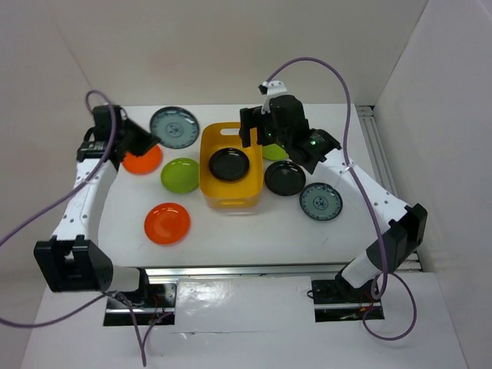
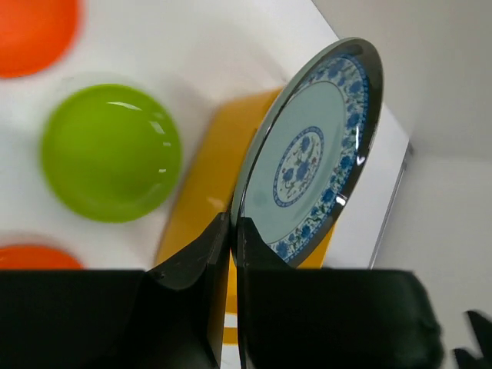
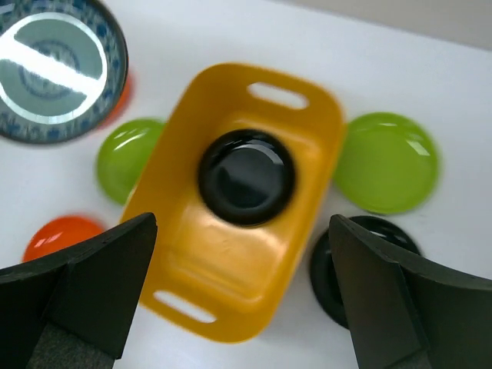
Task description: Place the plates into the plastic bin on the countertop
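The blue-patterned plate (image 1: 174, 127) should go next in my left gripper across to the bin and down. My left gripper should then open over the black plate inside.
The yellow-orange plastic bin (image 1: 229, 192) stands mid-table with one black plate (image 1: 229, 164) lying in it. My left gripper (image 1: 152, 140) is shut on the rim of a blue-patterned plate (image 1: 174, 127) and holds it lifted, left of the bin; the left wrist view shows the plate (image 2: 307, 154) on edge between my jaws (image 2: 233, 223). My right gripper (image 3: 242, 288) is open and empty above the bin (image 3: 254, 269); it also shows from above (image 1: 250, 131). On the countertop (image 1: 254, 231) lie two orange plates (image 1: 142, 161) (image 1: 167, 223), two green plates (image 1: 180, 174) (image 1: 273, 152), a black plate (image 1: 284, 177) and a patterned plate (image 1: 320, 201).
White walls close in the back and both sides. A metal rail (image 1: 373, 146) runs along the right edge and another (image 1: 246, 269) along the front. The right arm covers part of the green plate right of the bin.
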`<state>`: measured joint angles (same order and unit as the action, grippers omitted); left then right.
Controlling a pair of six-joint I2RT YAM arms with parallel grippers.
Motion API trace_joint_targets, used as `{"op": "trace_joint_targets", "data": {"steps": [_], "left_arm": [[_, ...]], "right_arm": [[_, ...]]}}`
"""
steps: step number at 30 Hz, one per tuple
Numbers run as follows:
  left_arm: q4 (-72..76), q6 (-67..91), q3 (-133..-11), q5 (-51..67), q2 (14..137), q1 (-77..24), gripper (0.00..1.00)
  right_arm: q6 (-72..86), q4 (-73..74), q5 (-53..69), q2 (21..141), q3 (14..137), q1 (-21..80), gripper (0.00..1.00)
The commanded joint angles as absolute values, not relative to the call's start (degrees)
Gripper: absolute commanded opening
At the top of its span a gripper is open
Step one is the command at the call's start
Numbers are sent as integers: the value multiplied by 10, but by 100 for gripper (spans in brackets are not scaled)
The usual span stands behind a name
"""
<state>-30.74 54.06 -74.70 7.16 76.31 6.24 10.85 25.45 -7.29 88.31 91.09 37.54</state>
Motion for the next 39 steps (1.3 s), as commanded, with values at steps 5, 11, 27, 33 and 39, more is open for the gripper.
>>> {"op": "trace_joint_targets", "data": {"steps": [5, 11, 27, 33, 39], "left_arm": [[-278, 423, -890, 37, 916, -113, 0], [-318, 359, -984, -55, 1059, -202, 0], [-323, 365, -983, -91, 1121, -209, 0], [-316, 359, -988, -77, 1127, -214, 45], [-286, 340, -1005, -52, 1081, -241, 99]], "right_arm": [[122, 262, -314, 793, 945, 367, 100], [128, 274, -309, 758, 913, 356, 100], [134, 292, -268, 732, 909, 340, 100], [139, 292, -204, 743, 914, 301, 100], [144, 292, -165, 750, 919, 276, 100]]}}
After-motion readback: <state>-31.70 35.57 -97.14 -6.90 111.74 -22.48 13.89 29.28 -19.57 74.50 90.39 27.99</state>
